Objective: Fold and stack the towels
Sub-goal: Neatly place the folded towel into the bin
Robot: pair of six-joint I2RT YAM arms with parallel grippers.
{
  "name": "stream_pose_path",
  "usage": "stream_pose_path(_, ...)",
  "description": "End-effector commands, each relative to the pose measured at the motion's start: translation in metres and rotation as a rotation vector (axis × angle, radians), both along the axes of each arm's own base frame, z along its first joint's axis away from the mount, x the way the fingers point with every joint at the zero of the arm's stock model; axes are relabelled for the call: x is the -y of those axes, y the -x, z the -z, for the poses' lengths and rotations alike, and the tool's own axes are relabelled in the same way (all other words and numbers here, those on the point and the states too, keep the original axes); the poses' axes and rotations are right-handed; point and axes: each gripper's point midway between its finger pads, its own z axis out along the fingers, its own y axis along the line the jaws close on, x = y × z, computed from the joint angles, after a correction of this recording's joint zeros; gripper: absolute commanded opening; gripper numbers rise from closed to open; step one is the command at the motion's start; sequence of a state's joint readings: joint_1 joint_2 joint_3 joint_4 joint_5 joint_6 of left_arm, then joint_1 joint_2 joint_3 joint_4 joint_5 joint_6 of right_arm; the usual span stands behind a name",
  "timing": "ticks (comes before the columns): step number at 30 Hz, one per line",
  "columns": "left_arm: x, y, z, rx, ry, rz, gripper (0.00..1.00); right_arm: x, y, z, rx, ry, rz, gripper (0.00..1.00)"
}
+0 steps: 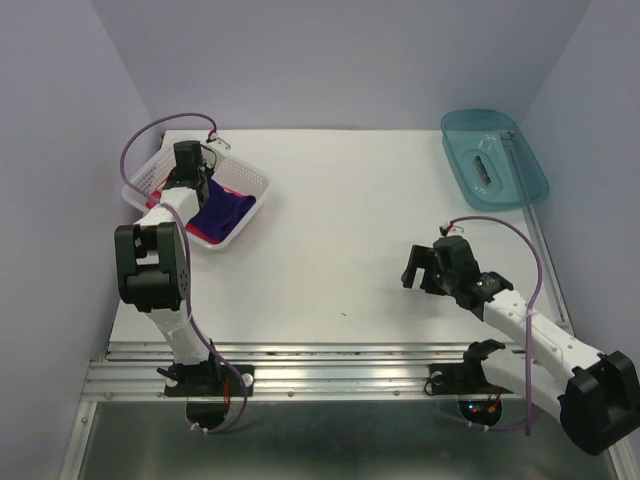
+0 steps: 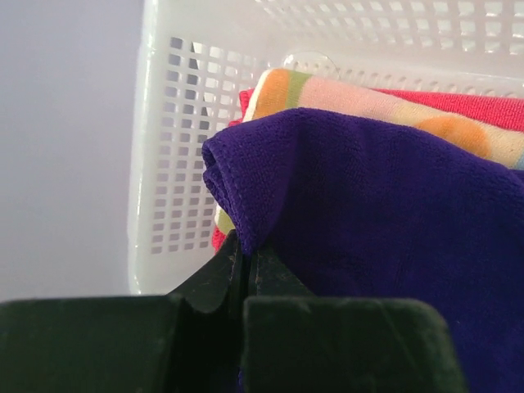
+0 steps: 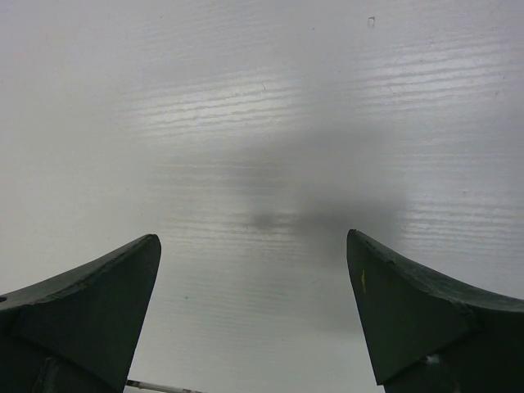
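The left gripper shifts toward the basket's side next, slightly outward, and releases, because a gap shows between the purple towel's folded edge and that side of the basket.
The dark purple-blue towel (image 1: 224, 211) lies on top in the white basket (image 1: 253, 180) at the far left. My left gripper (image 2: 244, 250) is shut on a folded edge of the purple towel (image 2: 385, 213). Under it lie the orange polka-dot towel (image 2: 385, 110) and the pink-red towel (image 2: 467, 105). In the top view the left gripper (image 1: 188, 172) sits over the basket's left part and the pink-red towel (image 1: 232, 192) peeks out beside the purple one. My right gripper (image 1: 425, 266) is open and empty above the bare table, its fingers (image 3: 98, 303) wide apart.
A teal plastic tray (image 1: 520, 185) with a small object inside stands at the far right corner. The basket wall (image 2: 176, 147) is close behind the towels. Purple walls enclose the white table (image 1: 340, 240) on three sides.
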State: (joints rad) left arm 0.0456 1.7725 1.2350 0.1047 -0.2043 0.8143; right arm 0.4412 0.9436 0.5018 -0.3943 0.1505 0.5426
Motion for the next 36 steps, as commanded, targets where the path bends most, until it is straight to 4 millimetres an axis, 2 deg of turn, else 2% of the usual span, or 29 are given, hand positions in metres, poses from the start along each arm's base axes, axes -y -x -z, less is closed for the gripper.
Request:
stream_pose_path(1,-0.014,-0.019,-0.039,0.131,-0.031,-0.029,0.0,-0.003,-0.017,-0.026,0.064,-0.01,0.03,1.0)
stream_pose_path(5,-0.02,-0.018,-0.037,0.135,-0.046,-0.044,0.0,-0.003,-0.019,-0.025,0.06,-0.004,0.031,1.0)
stream_pose_path(10,-0.04,-0.021,-0.053,0.224,-0.102,-0.138,0.0,-0.003,-0.02,-0.02,0.044,0.005,0.034,1.0)
stream_pose_path(14,-0.043,-0.024,-0.06,0.243,-0.096,-0.137,0.0,-0.003,-0.02,-0.019,0.041,0.007,0.034,1.0)
stream_pose_path(18,-0.04,-0.024,-0.056,0.218,-0.092,-0.108,0.0,-0.002,-0.021,-0.021,0.044,0.008,0.038,1.0)
stream_pose_path(23,-0.058,-0.029,-0.059,0.227,-0.116,-0.185,0.0,-0.002,-0.02,-0.017,0.035,0.011,0.045,1.0)
stream_pose_path(27,-0.049,-0.029,-0.043,0.166,-0.08,-0.129,0.0,-0.004,-0.021,-0.016,0.029,0.007,0.04,1.0)
stream_pose_path(28,-0.05,-0.029,-0.043,0.163,-0.066,-0.142,0.09,-0.003,-0.021,-0.016,0.025,0.009,0.04,1.0)
stream_pose_path(29,-0.049,-0.033,-0.045,0.157,-0.038,-0.157,0.42,-0.003,-0.021,-0.016,0.025,0.013,0.038,1.0)
stream_pose_path(32,-0.05,-0.04,-0.066,0.2,-0.002,-0.184,0.67,-0.004,-0.021,-0.016,0.022,0.011,0.039,1.0)
stream_pose_path(33,-0.048,-0.039,-0.072,0.21,0.007,-0.183,0.8,-0.004,-0.02,-0.014,0.02,0.009,0.038,1.0)
stream_pose_path(35,-0.046,-0.039,-0.088,0.248,0.031,-0.188,0.99,-0.005,-0.02,-0.016,0.027,0.001,0.038,1.0)
stream_pose_path(36,-0.046,-0.038,-0.095,0.265,0.038,-0.193,0.99,-0.005,-0.02,-0.017,0.03,0.0,0.038,1.0)
